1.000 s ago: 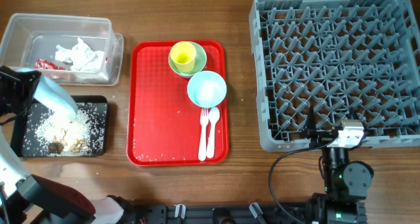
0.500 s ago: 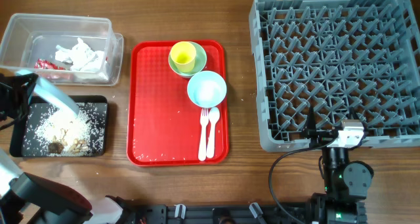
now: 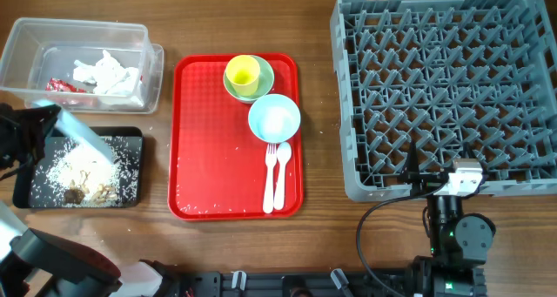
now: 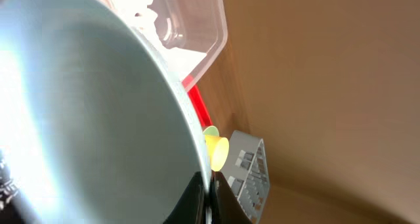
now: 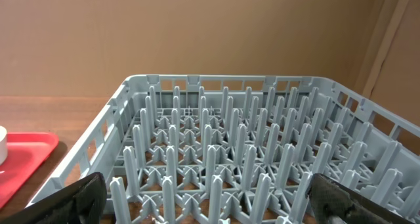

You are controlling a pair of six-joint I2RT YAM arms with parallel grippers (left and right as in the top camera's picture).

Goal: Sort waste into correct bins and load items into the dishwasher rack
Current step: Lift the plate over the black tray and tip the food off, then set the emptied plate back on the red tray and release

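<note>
The bare area of the red tray is to the right of my left gripper in the overhead view, so I should carry the tipped plate [image 3: 83, 133] there while turning it level, lower it and let it go.
My left gripper [image 3: 35, 133] is shut on the rim of the large light-blue plate [image 3: 83, 133] and holds it tilted over the shallow black tray [image 3: 132, 191]. Rice and brown food scraps [image 3: 85, 184] lie in that tray. In the left wrist view the plate [image 4: 85, 112] fills about the left half of the frame, with my fingers [image 4: 209, 198] pinching its edge. The clear tub [image 3: 52, 40] holds white napkins [image 3: 109, 70] and a red wrapper [image 3: 61, 85]. My right gripper [image 5: 210, 198] is open and empty at the near edge of the grey dishwasher rack [image 3: 444, 88].
The red serving tray [image 3: 209, 140] carries the yellow cup [image 3: 243, 71] inside the pale-green bowl [image 3: 264, 84], the light-blue bowl [image 3: 274, 118], and the white fork and spoon [image 3: 276, 175]. A few rice grains lie on this tray.
My left gripper and the tilted plate have shifted slightly toward the table's front over the black tray. The right arm has not moved.
</note>
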